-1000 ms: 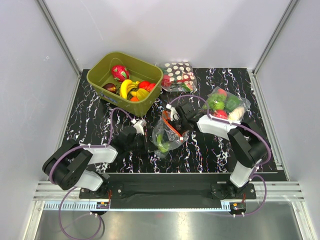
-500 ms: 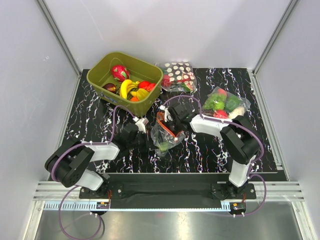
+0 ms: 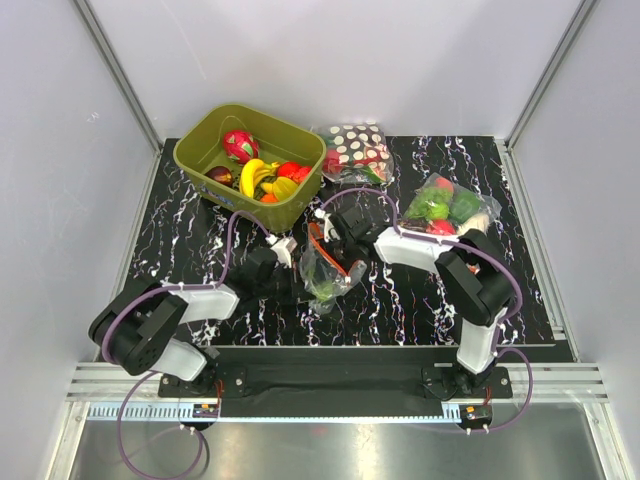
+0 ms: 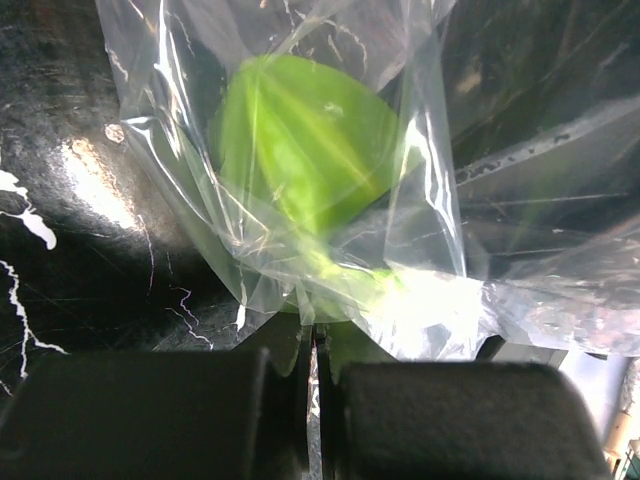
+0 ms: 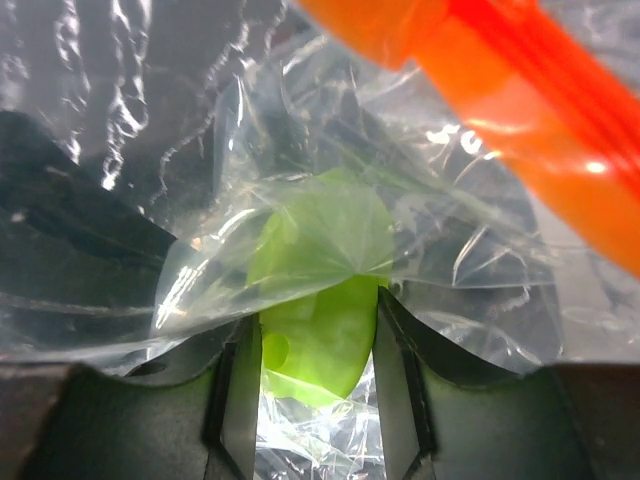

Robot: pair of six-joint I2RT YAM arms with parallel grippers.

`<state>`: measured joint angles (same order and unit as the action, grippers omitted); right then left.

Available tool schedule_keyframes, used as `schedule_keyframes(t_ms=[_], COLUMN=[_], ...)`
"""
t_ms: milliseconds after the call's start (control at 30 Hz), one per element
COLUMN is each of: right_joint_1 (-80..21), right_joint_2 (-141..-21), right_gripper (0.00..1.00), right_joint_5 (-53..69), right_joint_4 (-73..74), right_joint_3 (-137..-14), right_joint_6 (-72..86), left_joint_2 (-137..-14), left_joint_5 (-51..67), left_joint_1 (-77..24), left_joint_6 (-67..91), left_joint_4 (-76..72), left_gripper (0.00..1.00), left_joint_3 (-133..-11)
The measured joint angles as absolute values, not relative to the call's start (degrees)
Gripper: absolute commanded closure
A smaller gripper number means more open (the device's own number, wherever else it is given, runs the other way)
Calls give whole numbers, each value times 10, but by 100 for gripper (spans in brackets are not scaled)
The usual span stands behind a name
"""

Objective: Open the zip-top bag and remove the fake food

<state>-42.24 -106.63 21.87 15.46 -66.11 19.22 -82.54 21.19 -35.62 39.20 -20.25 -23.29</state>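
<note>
The robot's right hand has to go up past the bag's zip strip (image 3: 317, 247) next, then out over the olive bin beside the banana, to let go of the green piece where other fruits lie.
The zip-top bag (image 3: 328, 272) lies crumpled mid-table, its orange-red zip strip (image 3: 317, 247) at its far-right edge. One green piece of fake food (image 3: 322, 287) shows inside it. My left gripper (image 3: 298, 284) is shut on the bag's near-left plastic edge; in the left wrist view its jaws (image 4: 315, 335) pinch a fold of clear film below the green piece (image 4: 300, 150). My right gripper (image 3: 337, 250) reaches in by the zip strip (image 5: 500, 90). Its fingers (image 5: 240, 390) close on both sides of the green piece (image 5: 320, 330), which is partly covered by film.
An olive bin (image 3: 205, 140) at the back left holds a banana, red and orange fruits and a dragon fruit. A polka-dot bag (image 3: 355, 148) lies behind the arms. A bag of green and red vegetables (image 3: 448, 208) lies at the right.
My right gripper has moved left and a little nearer, into the bag. The bag and its zip strip have shifted left with it. My left gripper has kept its hold.
</note>
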Motion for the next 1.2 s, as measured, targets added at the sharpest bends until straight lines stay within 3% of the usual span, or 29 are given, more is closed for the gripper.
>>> schedule_keyframes(t_ms=[300, 1200], right_joint_1=[-419, -265], right_joint_2=[-992, -762], right_gripper=[100, 100], right_joint_5=[159, 107], right_joint_4=[214, 309], right_joint_3=[-661, -626], right_joint_6=[172, 124], left_joint_2=[-794, -772], left_joint_5=[204, 177], left_joint_1=[-357, -355], left_joint_6=[387, 374], left_joint_4=[-194, -154], left_gripper=[100, 100], left_joint_3=[-233, -224])
